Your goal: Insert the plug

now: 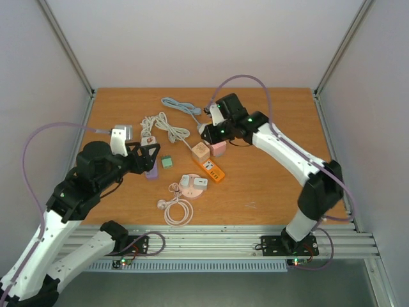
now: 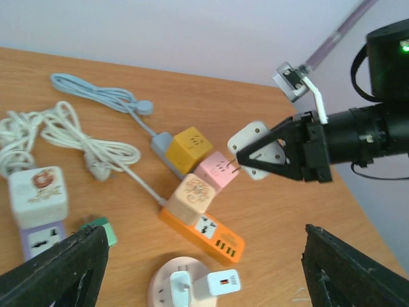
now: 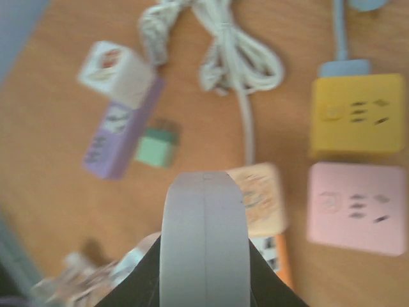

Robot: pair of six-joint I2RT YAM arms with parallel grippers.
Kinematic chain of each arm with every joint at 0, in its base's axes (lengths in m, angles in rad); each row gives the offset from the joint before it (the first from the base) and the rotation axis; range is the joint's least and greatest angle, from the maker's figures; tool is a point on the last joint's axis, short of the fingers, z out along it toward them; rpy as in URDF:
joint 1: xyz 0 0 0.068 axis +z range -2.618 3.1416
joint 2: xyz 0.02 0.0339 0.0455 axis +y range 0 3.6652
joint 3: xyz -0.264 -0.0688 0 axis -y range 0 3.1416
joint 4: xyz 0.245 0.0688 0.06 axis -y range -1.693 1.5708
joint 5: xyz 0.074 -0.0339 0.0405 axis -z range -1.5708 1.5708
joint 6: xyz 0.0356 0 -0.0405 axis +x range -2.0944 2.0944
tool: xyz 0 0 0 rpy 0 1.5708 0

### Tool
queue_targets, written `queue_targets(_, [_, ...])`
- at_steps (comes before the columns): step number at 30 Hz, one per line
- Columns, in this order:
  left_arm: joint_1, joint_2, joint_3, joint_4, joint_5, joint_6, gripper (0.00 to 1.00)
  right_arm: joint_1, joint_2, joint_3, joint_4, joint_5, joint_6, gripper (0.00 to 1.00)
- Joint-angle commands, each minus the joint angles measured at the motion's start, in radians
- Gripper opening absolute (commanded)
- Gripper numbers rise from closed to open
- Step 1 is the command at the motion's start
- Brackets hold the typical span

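Observation:
The right gripper moves down and toward the right in the right wrist view next, onto the yellow cube's slots to release the plug, since they're empty.
My right gripper (image 1: 214,131) is shut on a white plug (image 2: 252,144), which fills the lower middle of the right wrist view as a white plug body (image 3: 204,236). Its metal prongs end in the air, well above a pink cube socket (image 2: 217,169). In the right wrist view the pink cube (image 3: 354,204) lies off to the right of the plug. My left gripper (image 2: 204,281) hangs open with nothing in it, above the table's left half near a purple strip (image 1: 152,171).
Beside the pink cube lie a yellow cube (image 2: 188,147), a peach cube (image 2: 195,195) on an orange power strip (image 2: 214,233), and a round pink socket (image 2: 169,284) with a white charger. A green adapter (image 1: 167,162), a white cube (image 2: 38,192) and white and blue cables (image 1: 179,104) lie to the left.

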Motion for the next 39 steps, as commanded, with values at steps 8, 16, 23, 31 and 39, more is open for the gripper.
queue_targets(8, [-0.001,-0.050,-0.038,-0.067,-0.247,0.158,0.92,-0.042,0.384,0.373,-0.141,0.325,-0.146,0.01])
queue_targets(16, [0.000,0.005,-0.050,-0.040,-0.259,0.182,0.93,-0.072,0.514,0.485,-0.150,0.326,-0.184,0.01])
queue_targets(23, [0.000,0.023,-0.072,-0.006,-0.258,0.191,0.94,-0.083,0.528,0.513,-0.210,0.358,-0.175,0.01])
queue_targets(31, [0.000,0.003,-0.084,0.002,-0.259,0.192,0.95,-0.083,0.536,0.525,-0.223,0.311,-0.164,0.01])
queue_targets(39, [0.000,-0.002,-0.094,0.009,-0.251,0.187,0.95,-0.084,0.567,0.548,-0.206,0.296,-0.151,0.01])
